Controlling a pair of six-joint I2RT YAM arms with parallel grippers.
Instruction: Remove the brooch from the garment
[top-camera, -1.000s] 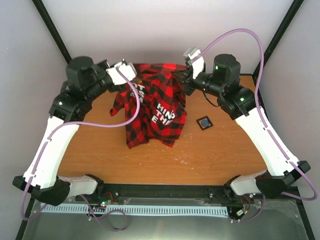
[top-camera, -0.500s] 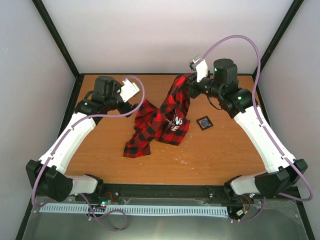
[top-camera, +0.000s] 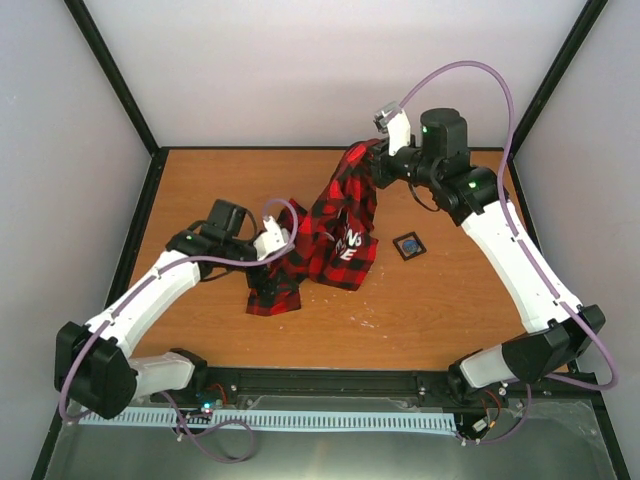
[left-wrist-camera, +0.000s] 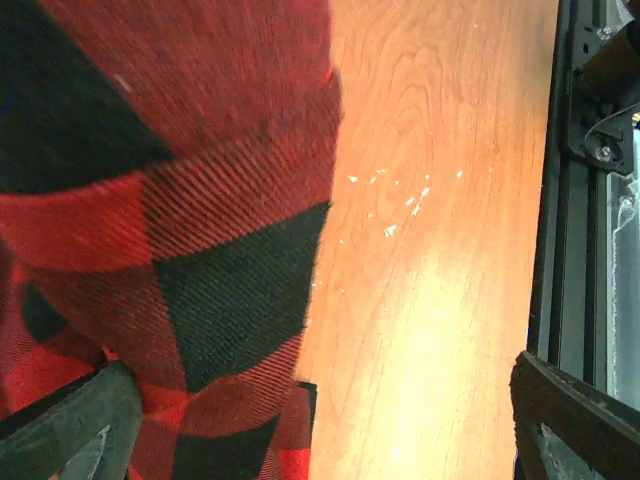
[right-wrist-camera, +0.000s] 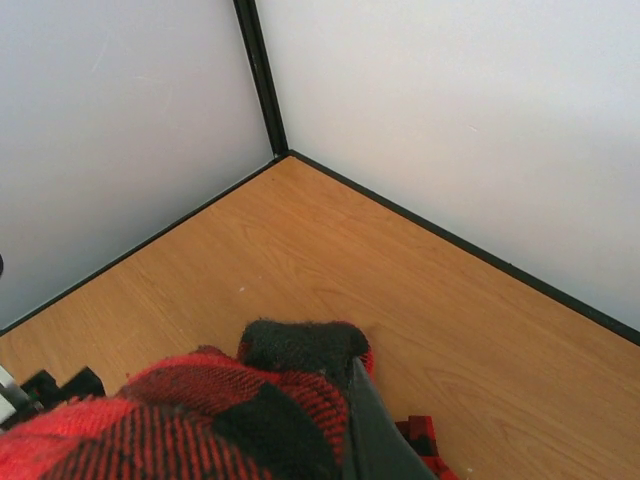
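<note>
Bare wood still shows between my fingers beside the checked cloth (left-wrist-camera: 180, 200), so I will move my left gripper outward over the garment's raised fold (left-wrist-camera: 225, 290) and close there.
The garment (top-camera: 335, 225), a red-and-black checked shirt with white letters, hangs from my right gripper (top-camera: 376, 166) and trails down onto the table at its left end. In the right wrist view that gripper (right-wrist-camera: 345, 400) is shut on a bunched fold of the garment (right-wrist-camera: 200, 420), with one dark finger (right-wrist-camera: 378, 435) showing. My left gripper (top-camera: 283, 248) is low over the shirt's fallen end. Its fingers (left-wrist-camera: 65, 430) stand wide open, and checked cloth (left-wrist-camera: 180, 200) lies under the left one. A small dark square thing with a blue centre, seemingly the brooch (top-camera: 408, 245), lies on the table right of the shirt.
The wooden table (top-camera: 450, 310) is closed in by pale walls with black corner posts (top-camera: 110, 75). A black rail (left-wrist-camera: 585, 180) runs along the near edge. White specks (left-wrist-camera: 395, 195) dot the wood beside the cloth. The back corner (right-wrist-camera: 285, 150) shows in the right wrist view.
My left gripper opened and let go of the shirt, then came down and forward to its lower end. The shirt's left side dropped to the table. The right gripper still holds it up.
</note>
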